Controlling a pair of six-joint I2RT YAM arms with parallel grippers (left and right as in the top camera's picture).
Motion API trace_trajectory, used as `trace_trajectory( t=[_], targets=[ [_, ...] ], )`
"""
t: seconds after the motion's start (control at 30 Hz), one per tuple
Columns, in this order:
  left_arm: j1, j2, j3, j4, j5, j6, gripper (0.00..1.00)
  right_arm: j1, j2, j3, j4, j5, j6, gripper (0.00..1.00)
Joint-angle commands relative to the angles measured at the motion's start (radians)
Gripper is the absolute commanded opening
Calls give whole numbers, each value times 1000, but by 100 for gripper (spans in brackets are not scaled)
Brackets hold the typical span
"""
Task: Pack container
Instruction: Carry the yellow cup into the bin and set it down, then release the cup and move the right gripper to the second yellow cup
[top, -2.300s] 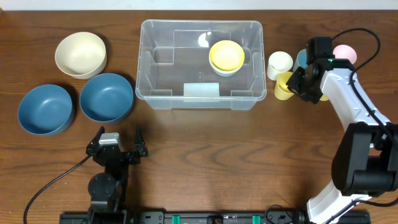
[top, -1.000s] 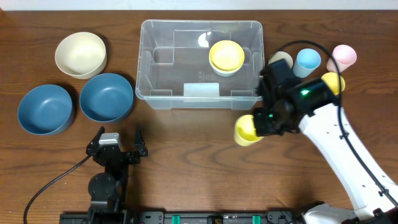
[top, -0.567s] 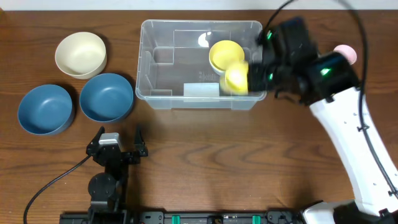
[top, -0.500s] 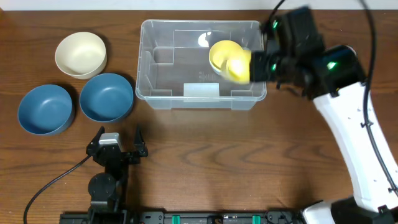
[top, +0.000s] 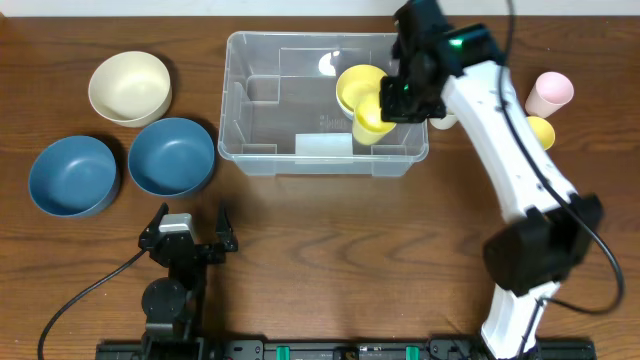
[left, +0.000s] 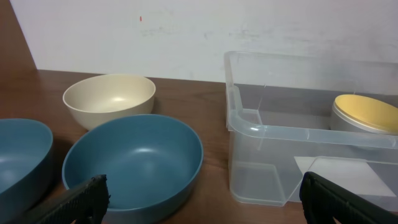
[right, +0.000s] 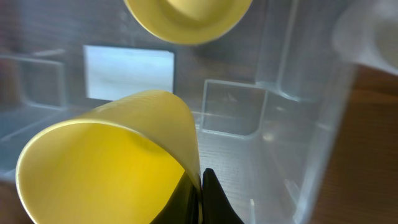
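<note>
The right gripper lowers the yellow cup into the container (top: 229, 100) next, toward the container's near side beside the yellow bowl (top: 358, 86).
The container (top: 229, 100) is a big clear plastic bin at the table's back middle. A yellow bowl (top: 358, 86) lies in its right half. My right gripper (top: 390, 106) hangs over the bin's right end, shut on the rim of a yellow cup (top: 371, 122). In the right wrist view the fingers pinch the yellow cup's wall (right: 106, 165) above the container's floor (right: 249, 168), with the yellow bowl (right: 186, 18) beyond. My left gripper (top: 190, 236) rests open at the front left, holding nothing; its fingertips (left: 84, 198) frame a blue bowl (left: 134, 165) and the container (left: 261, 130).
Two blue bowls (top: 72, 176) (top: 172, 155) and a cream bowl (top: 129, 87) sit left of the bin. A pink cup (top: 551, 92) and another yellow cup (top: 541, 131) stand to its right. A white cup (top: 441, 122) peeks out beside my right arm.
My right arm carried the yellow cup from the table to the right of the bin up and over the wall into the bin's right end. The left arm has not moved.
</note>
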Motion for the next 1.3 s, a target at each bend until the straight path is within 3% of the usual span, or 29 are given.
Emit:
trace_trajectory(
  t=[0.0,0.63,0.83,1.13,1.27],
  targets=[
    [5,-6,-23,-34,-8,14,98,19,47,9,4,-8,-16,1],
    [5,-6,-23,-34,-8,13,98,35,191,3,40,24,-23,2],
    [5,-6,-23,-34,-8,13,98,50,191,3,43,26,-31,20],
    [5,-6,-23,-34,-8,14,98,61,162,56,5,-1,-35,23],
    [5,-6,-23,-34,-8,14,98,57,95,169,-60,4,-41,40]
  ],
)
